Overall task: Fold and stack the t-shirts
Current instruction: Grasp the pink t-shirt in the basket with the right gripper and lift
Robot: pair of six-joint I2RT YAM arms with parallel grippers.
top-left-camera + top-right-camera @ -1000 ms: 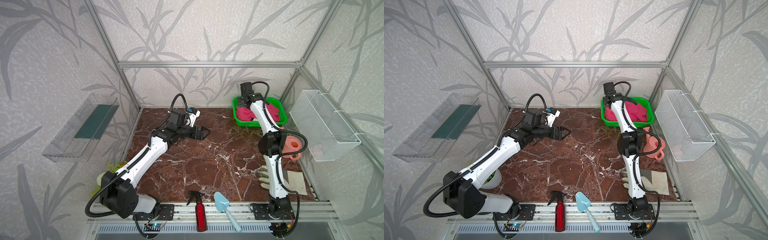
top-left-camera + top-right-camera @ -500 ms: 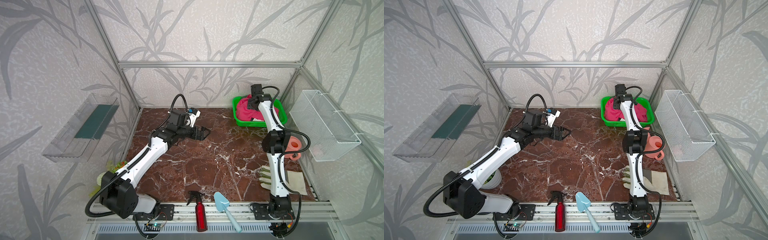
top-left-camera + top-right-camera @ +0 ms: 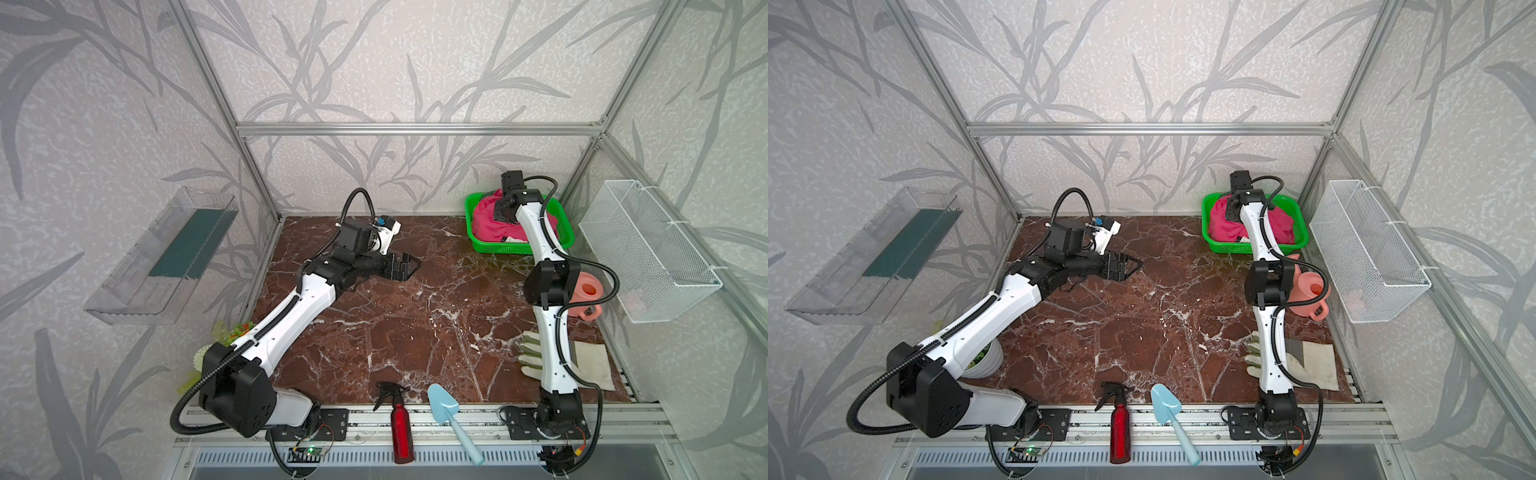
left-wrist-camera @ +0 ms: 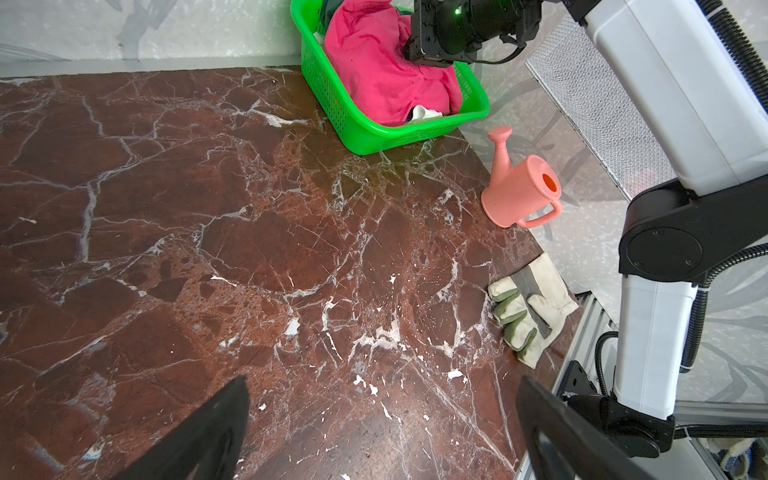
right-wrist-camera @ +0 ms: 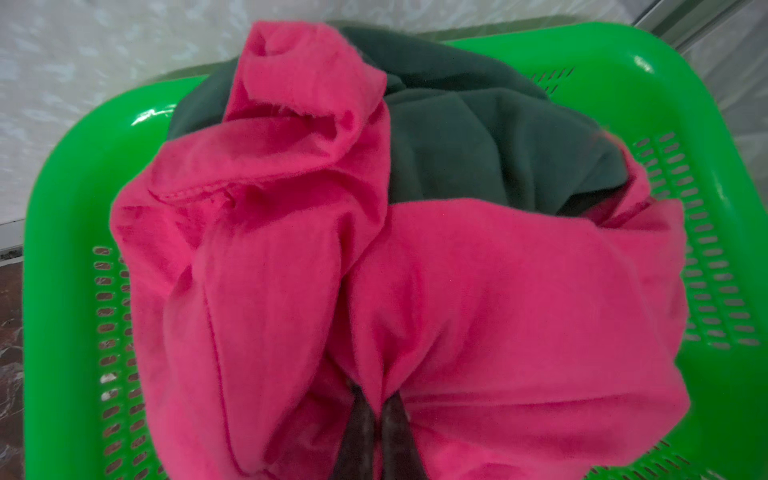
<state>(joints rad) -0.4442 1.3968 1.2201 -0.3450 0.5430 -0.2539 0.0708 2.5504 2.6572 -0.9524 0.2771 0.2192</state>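
I will next lift the fold over the basket's rim with my right gripper, bring it back to the bare tabletop by my left gripper and release it.
A bright pink-red t-shirt (image 5: 457, 291) lies crumpled on top of a green basket (image 3: 515, 248) at the table's back right, in both top views. Under it lies a dark green t-shirt (image 5: 478, 145), and a bit of whitish cloth (image 4: 424, 112) shows at the basket's front. My right gripper (image 5: 377, 399) is down in the basket, shut on a pinched fold of the pink-red t-shirt. My left gripper (image 3: 409, 266) hovers open over the bare table left of the middle, with nothing between its fingers (image 4: 224, 415).
A pink watering can (image 3: 586, 291) and a pale work glove (image 3: 530, 357) lie along the right side. A red spray bottle (image 3: 401, 424) and a blue trowel (image 3: 446, 407) sit at the front edge. A wire basket (image 3: 648, 249) hangs on the right wall, a clear shelf (image 3: 162, 257) on the left wall.
My right wrist shifted a little to the right over the basket, and its jaws closed on the pink-red cloth. The left arm has not moved.
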